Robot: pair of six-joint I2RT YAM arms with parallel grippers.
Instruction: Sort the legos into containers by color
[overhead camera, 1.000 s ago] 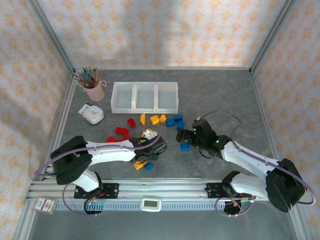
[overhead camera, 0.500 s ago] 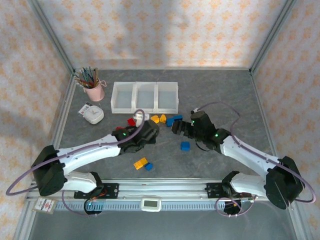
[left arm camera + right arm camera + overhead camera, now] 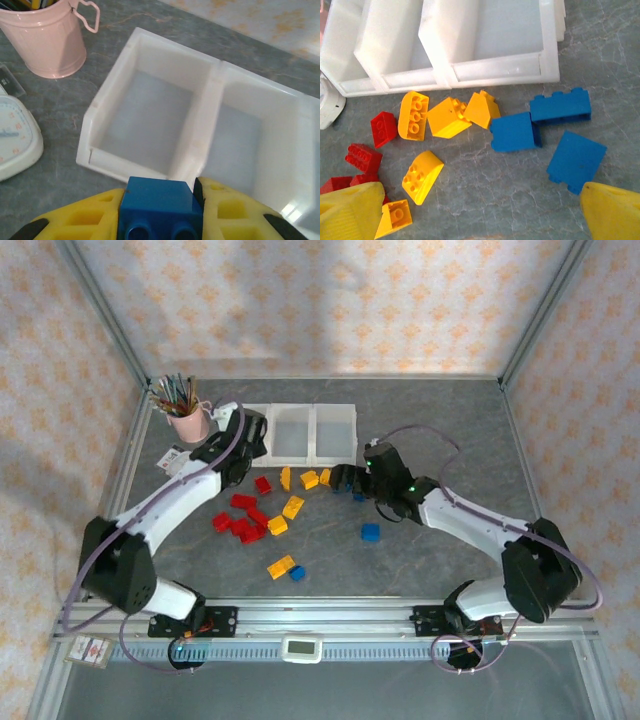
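My left gripper will next carry the blue lego outward past the front edge of the bin and release it, since the empty bin beside the pink cup lies outward.
My left gripper (image 3: 246, 436) hangs over the front edge of the left bin of the containers (image 3: 312, 436), shut on a blue lego (image 3: 158, 194) between its yellow fingers (image 3: 85, 220). In the left wrist view the left and middle bins (image 3: 202, 131) look empty. My right gripper (image 3: 482, 215) stands open just in front of the right bin (image 3: 495, 69), above bare table beside three blue legos (image 3: 515, 131). Yellow legos (image 3: 449, 116) and red legos (image 3: 384, 129) lie to their left. More red (image 3: 243, 515), yellow (image 3: 293, 507) and blue (image 3: 370, 532) legos are scattered mid-table.
A pink cup of pencils (image 3: 188, 420) stands left of the bins, close to the left arm. A white timer (image 3: 185, 468) lies in front of the cup. A yellow and a blue brick (image 3: 286, 568) sit near the front rail. Metal frame rails border the table.
The left arm swung from the front middle of the table back to the left bin, carrying the blue brick. The right gripper moved left and back to the blue bricks by the bins, staying open.
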